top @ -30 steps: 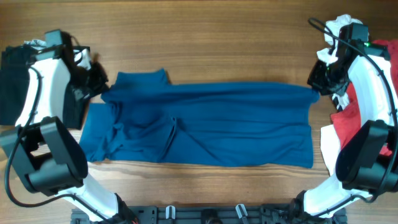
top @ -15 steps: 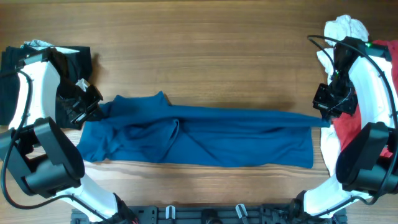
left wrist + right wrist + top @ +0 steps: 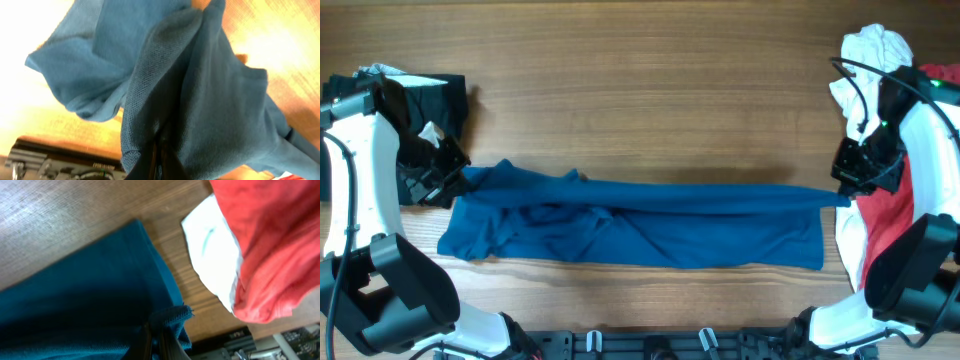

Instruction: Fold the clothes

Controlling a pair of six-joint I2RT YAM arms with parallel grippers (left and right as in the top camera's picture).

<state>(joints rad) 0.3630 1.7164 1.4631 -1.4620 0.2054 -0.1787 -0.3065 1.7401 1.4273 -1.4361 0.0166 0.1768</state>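
Note:
The pinched hem still hangs raised in my right gripper. I will next lower my right gripper and move it back over the shirt's end beside the white cloth point(image 3: 806, 235) to let go of the hem.
The deep-blue shirt point(image 3: 640, 225) lies stretched lengthways across the near half of the table, its far edge lifted and folded toward the front. My left gripper point(image 3: 455, 178) is shut on the shirt's left far corner; in the left wrist view point(image 3: 157, 160) the cloth point(image 3: 200, 100) hangs bunched from the closed jaws. My right gripper point(image 3: 842, 192) is shut on the right far corner; in the right wrist view point(image 3: 160, 342) the hem point(image 3: 172, 315) is pinched between the jaws. A black garment point(image 3: 430, 95) lies far left. A white one point(image 3: 868, 48) and a red one point(image 3: 895, 205) lie at the right.
The red garment point(image 3: 270, 240) and a white cloth point(image 3: 212, 250) lie close beside the shirt's right end. The table's front edge with a black rail point(image 3: 650, 345) runs just below the shirt. Bare wood point(image 3: 650, 90) stretches behind the shirt.
Both grippers have pulled the shirt's far edge toward the front, over the lower half. The shirt is now narrower front to back. The left sleeve bump has flattened.

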